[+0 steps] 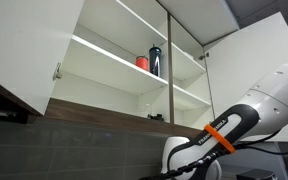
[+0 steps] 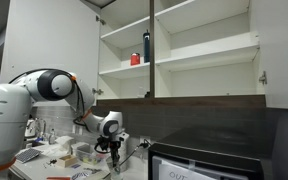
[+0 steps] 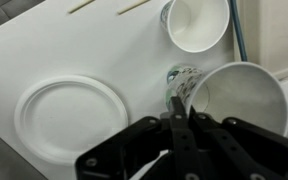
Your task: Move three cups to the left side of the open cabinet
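My gripper holds the white paper cup (image 3: 239,95) tilted above the white surface (image 3: 160,84) beside the round plate. Next it should lower the cup onto that surface and let go of the cup's rim.
In the wrist view my gripper (image 3: 181,104) is shut on the rim of a white paper cup (image 3: 239,95) with a patterned outside, which lies tilted with its mouth toward the camera. A second white cup (image 3: 196,22) stands upright just beyond it. In an exterior view the gripper (image 2: 112,142) hangs low over the counter, well below the open cabinet (image 2: 179,50). A red cup (image 2: 135,59) and a dark bottle (image 2: 147,46) stand on the cabinet's left middle shelf; both also show in an exterior view, the red cup (image 1: 142,63) beside the bottle (image 1: 155,61).
A round white plate (image 3: 68,115) lies on the white surface to the left of the gripper. Thin sticks (image 3: 84,6) lie at the far edge. The counter (image 2: 64,158) holds clutter. A dark appliance (image 2: 199,162) stands beside it. The cabinet doors (image 1: 29,45) stand open.
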You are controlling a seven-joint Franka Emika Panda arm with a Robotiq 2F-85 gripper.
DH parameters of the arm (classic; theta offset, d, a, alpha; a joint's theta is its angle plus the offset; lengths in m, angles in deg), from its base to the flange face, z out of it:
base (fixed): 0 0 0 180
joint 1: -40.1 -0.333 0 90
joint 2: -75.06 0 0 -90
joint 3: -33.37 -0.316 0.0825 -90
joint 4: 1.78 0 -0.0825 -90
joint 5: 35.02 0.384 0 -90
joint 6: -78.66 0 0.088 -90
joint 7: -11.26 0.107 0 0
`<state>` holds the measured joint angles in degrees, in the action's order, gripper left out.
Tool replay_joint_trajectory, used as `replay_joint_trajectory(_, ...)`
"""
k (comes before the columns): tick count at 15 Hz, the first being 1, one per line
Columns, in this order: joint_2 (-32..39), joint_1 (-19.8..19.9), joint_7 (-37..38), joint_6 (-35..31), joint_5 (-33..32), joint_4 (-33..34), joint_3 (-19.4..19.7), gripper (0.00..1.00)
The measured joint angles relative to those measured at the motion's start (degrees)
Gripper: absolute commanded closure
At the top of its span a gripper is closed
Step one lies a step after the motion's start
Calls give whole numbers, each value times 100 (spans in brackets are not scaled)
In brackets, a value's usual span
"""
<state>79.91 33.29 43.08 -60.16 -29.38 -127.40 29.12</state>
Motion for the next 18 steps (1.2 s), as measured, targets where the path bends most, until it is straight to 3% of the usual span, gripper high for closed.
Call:
replay_joint_trajectory(10, 798, 3, -506, 324, 363, 853, -62, 99)
replay_joint_trajectory(11, 890, 4, -520, 324, 364, 928, -61, 81)
replay_joint_trajectory(12, 980, 5, -533, 330, 369, 1009, -59, 70)
replay_joint_trajectory(18, 1352, 5, -547, 411, 388, 1367, -22, 27)
